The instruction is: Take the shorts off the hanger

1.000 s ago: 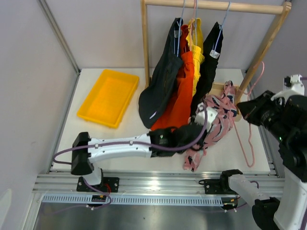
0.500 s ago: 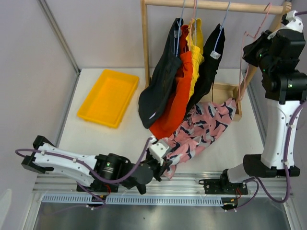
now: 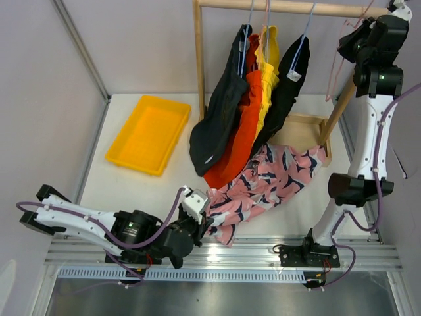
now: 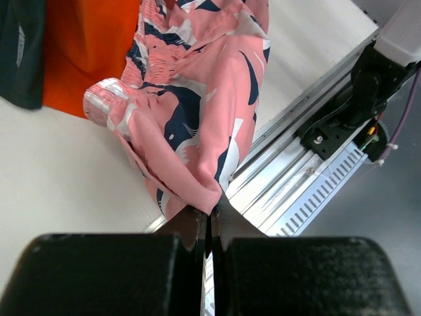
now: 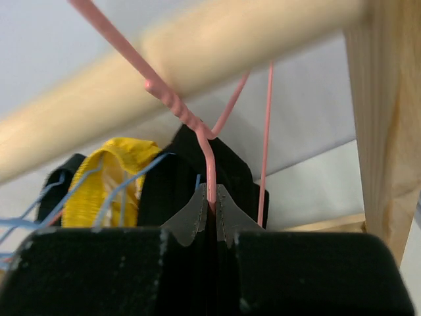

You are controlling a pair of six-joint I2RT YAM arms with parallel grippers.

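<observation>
I should next use my right gripper to bring the pink hanger (image 3: 333, 64) down slightly toward the post at the wooden bar's end (image 3: 338, 110).
The pink printed shorts (image 3: 266, 184) lie spread on the table, off any hanger. My left gripper (image 3: 197, 227) is shut on their near edge (image 4: 197, 191) by the front rail. My right gripper (image 3: 358, 29) is raised at the wooden rail (image 3: 289, 6) and shut on the bare pink hanger (image 5: 207, 158), whose hook is at the rail. The slate grey shorts (image 3: 220, 112), orange-red shorts (image 3: 243, 125), yellow shorts (image 3: 268, 66) and black shorts (image 3: 286, 85) hang on hangers from the rail.
A yellow tray (image 3: 150, 133) lies at the table's left. The wooden rack's posts (image 3: 198, 59) stand at the back, with a wooden base frame (image 3: 309, 128) on the table under the right side. The metal front rail (image 3: 223, 253) runs along the near edge.
My left gripper has pulled the pink shorts leftward and nearer along the front edge. My right gripper has risen with the pink hanger up to the wooden rail.
</observation>
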